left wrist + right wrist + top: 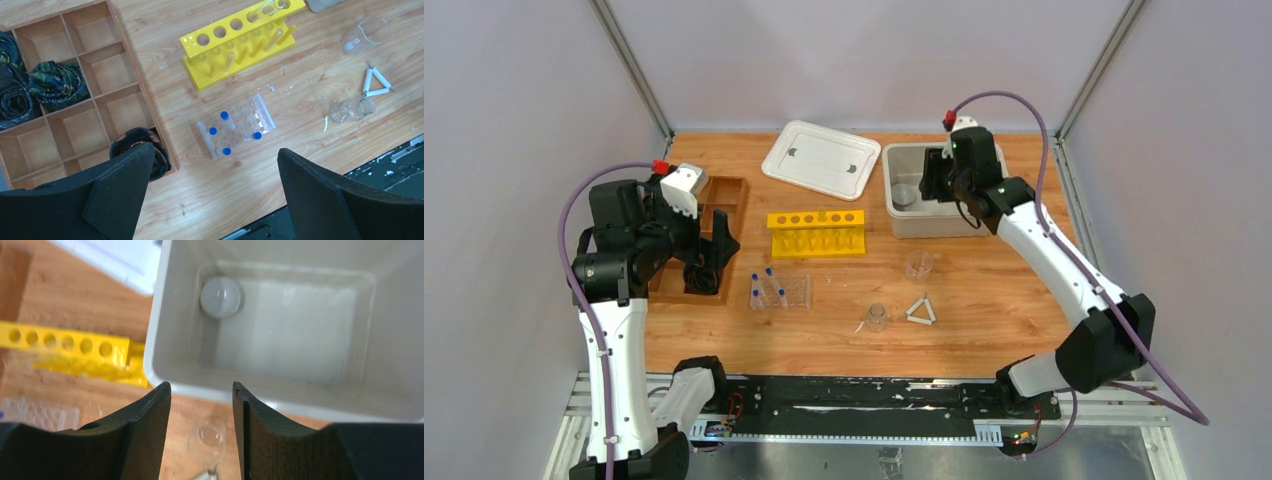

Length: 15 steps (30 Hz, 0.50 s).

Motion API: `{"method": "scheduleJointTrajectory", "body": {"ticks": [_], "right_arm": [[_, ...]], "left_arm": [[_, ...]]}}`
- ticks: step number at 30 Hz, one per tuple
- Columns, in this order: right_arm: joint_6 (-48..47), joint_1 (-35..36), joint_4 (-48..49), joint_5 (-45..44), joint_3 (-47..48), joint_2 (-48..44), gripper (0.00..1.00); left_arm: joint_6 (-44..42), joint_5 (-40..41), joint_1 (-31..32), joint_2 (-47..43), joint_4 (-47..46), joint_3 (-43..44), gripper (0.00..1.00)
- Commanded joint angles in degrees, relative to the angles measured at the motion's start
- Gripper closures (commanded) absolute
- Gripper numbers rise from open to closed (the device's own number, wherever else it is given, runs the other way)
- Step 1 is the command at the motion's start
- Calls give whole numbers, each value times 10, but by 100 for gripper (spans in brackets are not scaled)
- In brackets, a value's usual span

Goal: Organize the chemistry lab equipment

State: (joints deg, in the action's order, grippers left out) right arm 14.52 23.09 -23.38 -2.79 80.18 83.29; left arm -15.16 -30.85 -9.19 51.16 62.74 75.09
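I will move my right gripper back past the near side of the bin and down, with its fingers on both sides of the larger beaker's rim (pixel 910 261), because one finger fits into the beaker's opening.
A clear plastic rack (pixel 781 290) with several blue-capped tubes stands mid-table; it also shows in the left wrist view (pixel 236 126). Two small glass beakers (pixel 919 264) (pixel 877 317) and a white triangle (pixel 921 312) lie to its right. A glass beaker (pixel 905 195) sits in the white bin (pixel 924 228), and shows in the right wrist view (pixel 220 296). My left gripper (pixel 714 255) is open and empty, raised over the tray's right edge, left of the rack (pixel 215 155). My right gripper (pixel 939 180) is open and empty above the bin's near wall (pixel 201 386).
A yellow test-tube rack (pixel 816 232) stands behind the clear rack. A wooden compartment tray (pixel 724 195) at the left holds dark rolled cloths (pixel 55 85). The bin's white lid (pixel 822 158) lies at the back. A black rail runs along the near edge.
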Motion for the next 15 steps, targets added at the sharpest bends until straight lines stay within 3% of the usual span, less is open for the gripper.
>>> {"method": "scheduleJointTrajectory", "body": {"ticks": [1, 6, 15], "right_arm": [[19, 46, -29, -3, -101, -38, 48], [36, 95, -44, -19, -156, -47, 51], [40, 108, -44, 10, -177, 7, 55]], "left_arm": [[0, -5, 0, 1, -5, -3, 0], [-9, -4, 0, 0, -5, -10, 0], [-9, 1, 0, -1, -5, -5, 0]]}}
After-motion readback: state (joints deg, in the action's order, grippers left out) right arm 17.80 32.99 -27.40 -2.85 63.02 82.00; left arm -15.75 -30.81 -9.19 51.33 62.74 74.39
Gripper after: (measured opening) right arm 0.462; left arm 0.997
